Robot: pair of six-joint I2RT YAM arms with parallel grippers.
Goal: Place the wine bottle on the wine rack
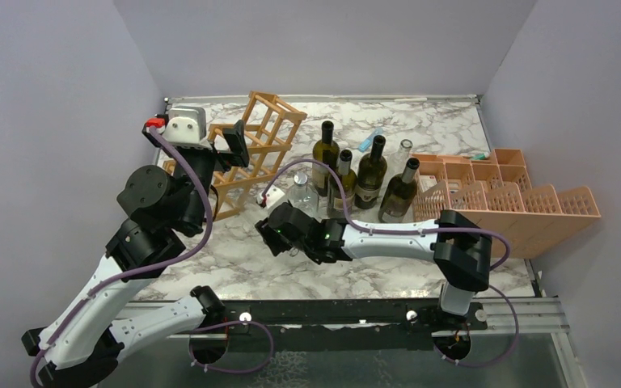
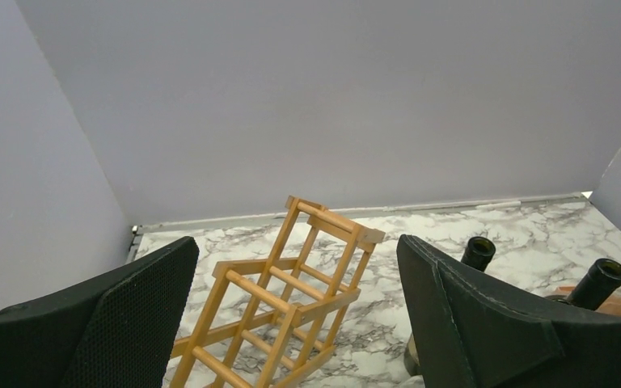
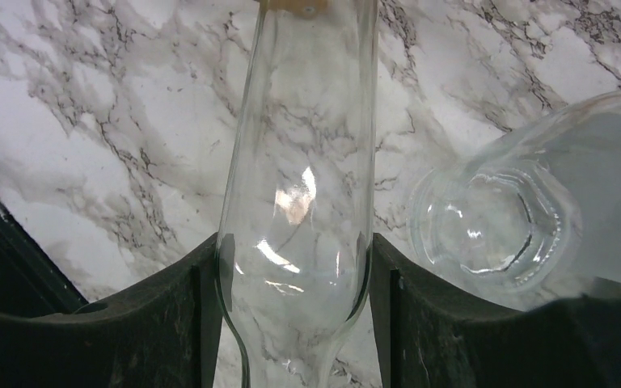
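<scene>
The rack's near side is outward of my right gripper and to its left in the top view. My right gripper slides the bottle in base-first next and releases it.
My right gripper [image 3: 291, 271] is shut on a clear glass wine bottle [image 3: 299, 153]; both pads press its body just above where it narrows to the neck. In the top view the right gripper [image 1: 279, 229] is low over the table's middle, right of the wine rack [image 1: 259, 149]. The rack is a light wooden lattice and stands tilted at the back left. My left gripper [image 1: 232, 145] is open and empty, raised over the rack. In the left wrist view its fingers [image 2: 141, 311] are spread wide, with the rack [image 2: 291, 299] below between them.
A second clear bottle [image 3: 517, 218] is close beside the held one on the right; it also shows in the top view [image 1: 303, 194]. Several dark wine bottles [image 1: 372, 174] stand to the right of it. A salmon-pink crate [image 1: 501, 198] stands at the right. Walls enclose the marble table [image 1: 251, 267].
</scene>
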